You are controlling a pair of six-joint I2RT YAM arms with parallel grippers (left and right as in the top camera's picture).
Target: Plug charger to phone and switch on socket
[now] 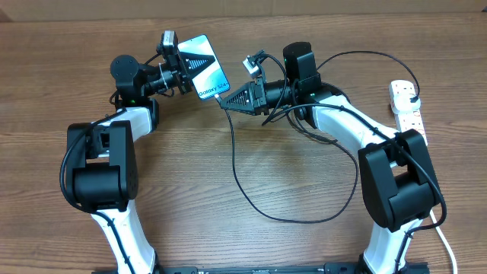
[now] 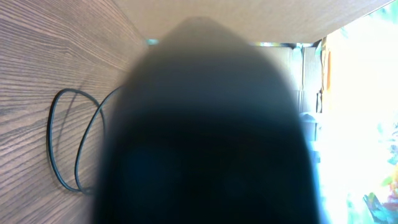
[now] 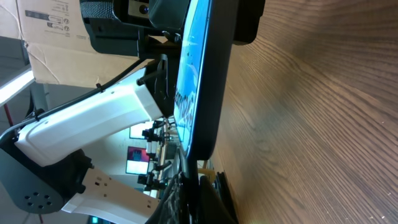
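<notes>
I will next lower my left gripper and draw it back to release the phone [image 1: 204, 65] flat on the open tabletop between the arms, because the phone hangs tilted above the wood.
The phone [image 1: 204, 65], its blue screen up with "Galaxy S24" text at the near short edge, is held tilted above the table by my left gripper [image 1: 183, 70], shut on its left side. It fills the left wrist view as a dark blur [image 2: 211, 130] and shows edge-on in the right wrist view [image 3: 200, 81]. My right gripper [image 1: 227, 102] is shut on the charger's connector end, right at the phone's near short edge. The black charger cable [image 1: 304, 217] loops over the table; it also shows in the left wrist view [image 2: 62, 143]. The white socket [image 1: 408, 110] lies at the far right, with a white charger plug in it.
The socket's thick white cord [image 1: 444, 236] runs down the right edge. The left arm's white link [image 3: 93, 118] shows behind the phone in the right wrist view. Cardboard boxes [image 3: 50, 22] stand beyond the table.
</notes>
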